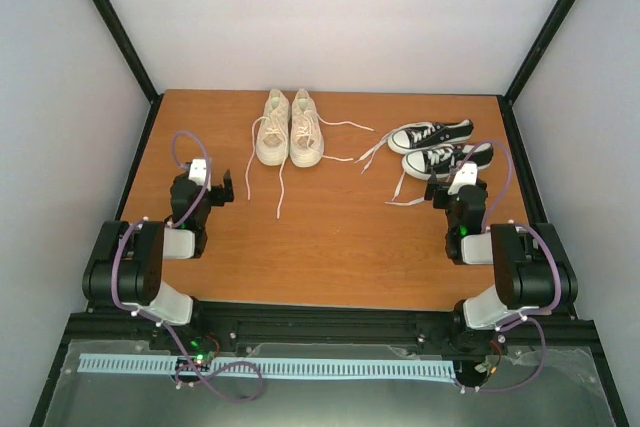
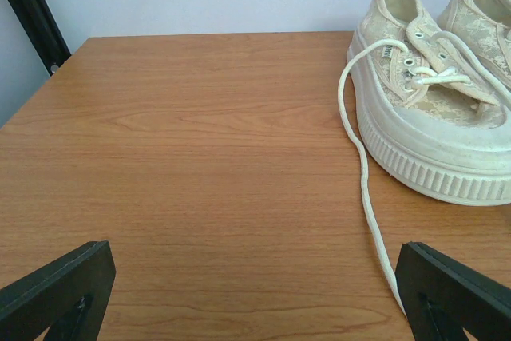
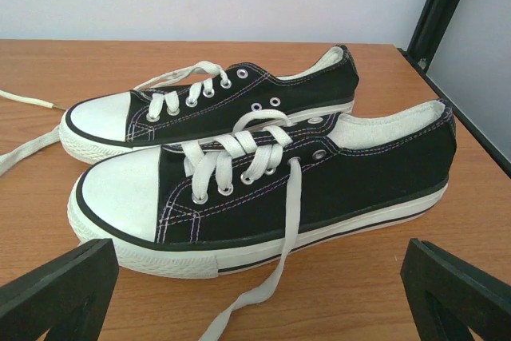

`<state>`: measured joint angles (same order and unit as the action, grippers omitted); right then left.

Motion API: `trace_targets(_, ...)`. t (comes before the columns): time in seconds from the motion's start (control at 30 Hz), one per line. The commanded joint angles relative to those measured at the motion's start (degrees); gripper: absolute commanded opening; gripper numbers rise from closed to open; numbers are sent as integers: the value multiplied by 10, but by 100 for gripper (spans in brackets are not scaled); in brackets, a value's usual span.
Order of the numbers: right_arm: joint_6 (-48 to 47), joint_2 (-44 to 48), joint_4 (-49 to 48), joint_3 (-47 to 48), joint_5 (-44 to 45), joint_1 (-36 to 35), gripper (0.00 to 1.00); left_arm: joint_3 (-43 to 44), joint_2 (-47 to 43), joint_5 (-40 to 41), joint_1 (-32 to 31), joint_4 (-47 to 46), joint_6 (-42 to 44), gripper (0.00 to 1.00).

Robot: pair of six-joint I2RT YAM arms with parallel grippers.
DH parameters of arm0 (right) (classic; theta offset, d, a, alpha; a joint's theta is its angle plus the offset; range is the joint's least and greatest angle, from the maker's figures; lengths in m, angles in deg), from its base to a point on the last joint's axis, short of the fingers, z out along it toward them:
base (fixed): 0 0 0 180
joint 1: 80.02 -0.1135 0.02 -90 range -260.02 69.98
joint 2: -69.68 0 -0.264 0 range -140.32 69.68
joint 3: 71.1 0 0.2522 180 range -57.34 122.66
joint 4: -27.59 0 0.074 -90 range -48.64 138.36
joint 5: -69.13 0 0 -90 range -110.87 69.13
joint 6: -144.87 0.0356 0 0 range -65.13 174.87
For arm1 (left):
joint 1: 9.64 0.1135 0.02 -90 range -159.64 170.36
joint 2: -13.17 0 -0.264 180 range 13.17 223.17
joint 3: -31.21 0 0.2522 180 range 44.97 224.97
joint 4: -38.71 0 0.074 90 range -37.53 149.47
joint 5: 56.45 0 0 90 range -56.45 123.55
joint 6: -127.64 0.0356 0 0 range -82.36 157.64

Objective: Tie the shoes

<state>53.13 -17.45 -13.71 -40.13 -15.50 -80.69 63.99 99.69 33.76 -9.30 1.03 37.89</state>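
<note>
I will move my left gripper outward and to the right in the top view, onto the open collar rim of the nearer cream shoe, which is clear of laces.
The shoes [image 1: 290,130], a cream canvas pair, stand side by side at the back of the table with toes toward me. Their long white laces [image 1: 280,185] lie loose and untied on the wood. In the left wrist view the nearer cream shoe [image 2: 435,129] fills the upper right, and one lace [image 2: 363,185] trails down beside my right fingertip [image 2: 447,277]. My left gripper [image 1: 222,187] [image 2: 255,281] is open over bare wood, left of and in front of the pair. My right gripper [image 1: 440,190] [image 3: 259,281] is open, far right of the cream pair, with nothing held.
A pair of black sneakers [image 1: 440,148] [image 3: 263,189] with white toe caps and loose flat laces [image 3: 279,277] lies right in front of the right gripper. Black frame posts [image 1: 150,112] and white walls enclose the wooden table [image 1: 330,237].
</note>
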Motion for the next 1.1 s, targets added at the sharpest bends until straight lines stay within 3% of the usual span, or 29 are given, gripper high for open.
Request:
trace_targets(0.0,-2,-1,-29,8,-1,4,100,14,4,-5,4,-31,-3,100)
trace_targets(0.1,-2,-1,-29,9,-1,5,100,29,-2,-3,4,-10,-4,100)
trace_targets(0.23,-1,1,-28,9,-11,7,100,223,-32,-35,4,334,16,100)
trace_targets(0.3,5,14,11,23,1,8,100,290,-36,-52,4,416,25,100)
trace_targets(0.37,40,37,87,51,68,12,100,352,-36,-63,4,488,22,100)
trace_targets(0.47,72,108,198,85,77,28,100,443,-11,-69,4,583,1,99)
trace_targets(0.6,91,195,350,161,10,28,100,559,70,-67,-11,670,-11,89)
trace_targets(0.73,107,215,479,244,-69,25,100,687,186,-41,-51,730,10,88)
trace_targets(0.93,144,217,576,281,-72,-5,100,899,367,-52,-88,828,38,99)
trace_targets(1.07,148,213,601,284,-80,-48,94,1052,481,-53,-91,892,17,99)
